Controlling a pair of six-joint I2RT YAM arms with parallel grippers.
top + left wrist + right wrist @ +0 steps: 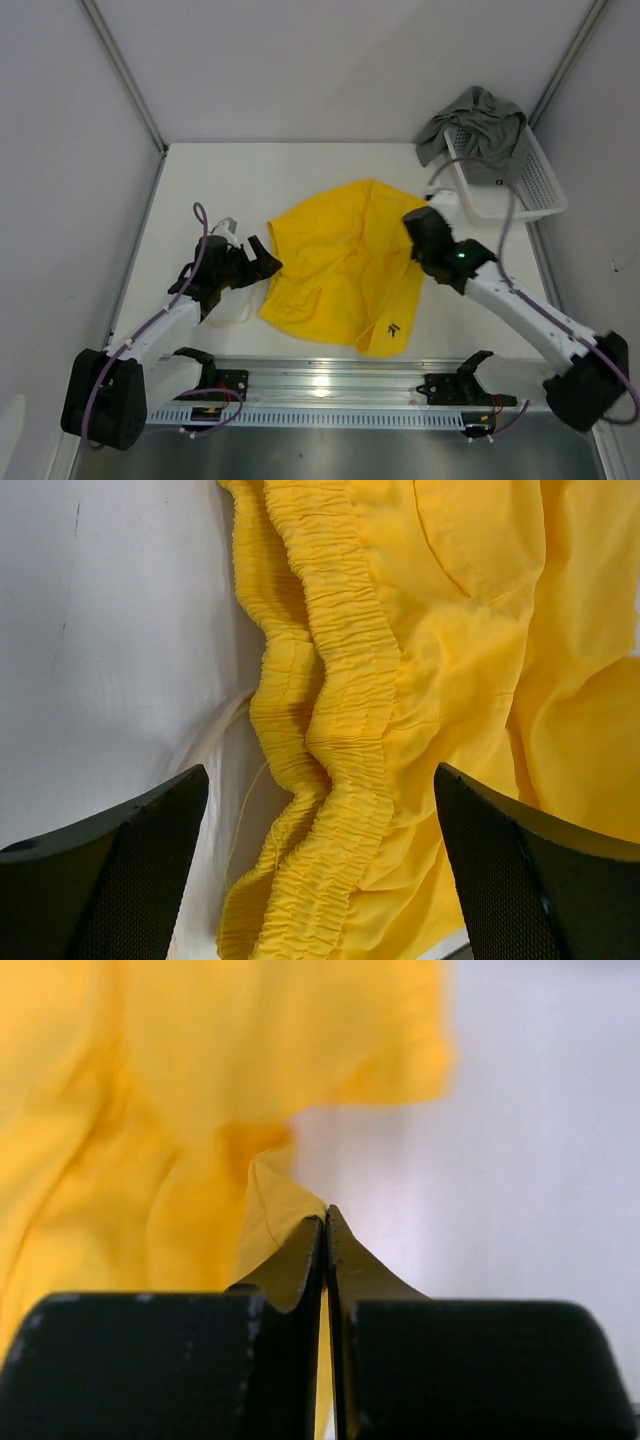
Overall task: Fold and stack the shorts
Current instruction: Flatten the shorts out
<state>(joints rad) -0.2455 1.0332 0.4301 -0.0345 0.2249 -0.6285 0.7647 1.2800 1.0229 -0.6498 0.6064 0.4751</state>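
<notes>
My left gripper should move back and down next with its fingers open, so that they go around the gathered corner of the waistband, because the elastic waistband's near corner [265, 313] lies below and back of my left gripper.
The yellow shorts [340, 265] lie spread and rumpled in the middle of the table, with a small dark logo near the front hem. My left gripper [268, 258] stands open at their left edge. In the left wrist view its jaws [320, 780] straddle the gathered elastic waistband [340, 660] without touching it. My right gripper [412, 222] sits at the shorts' right edge. In the right wrist view it [326, 1215] is shut on a pinched fold of yellow cloth [150, 1110]. The grey-green shorts [475, 120] hang over the basket's back rim.
A white mesh basket [535, 185] stands at the back right corner against the wall. Grey walls close in the table on the left, back and right. The metal rail with both arm bases [320, 395] runs along the near edge.
</notes>
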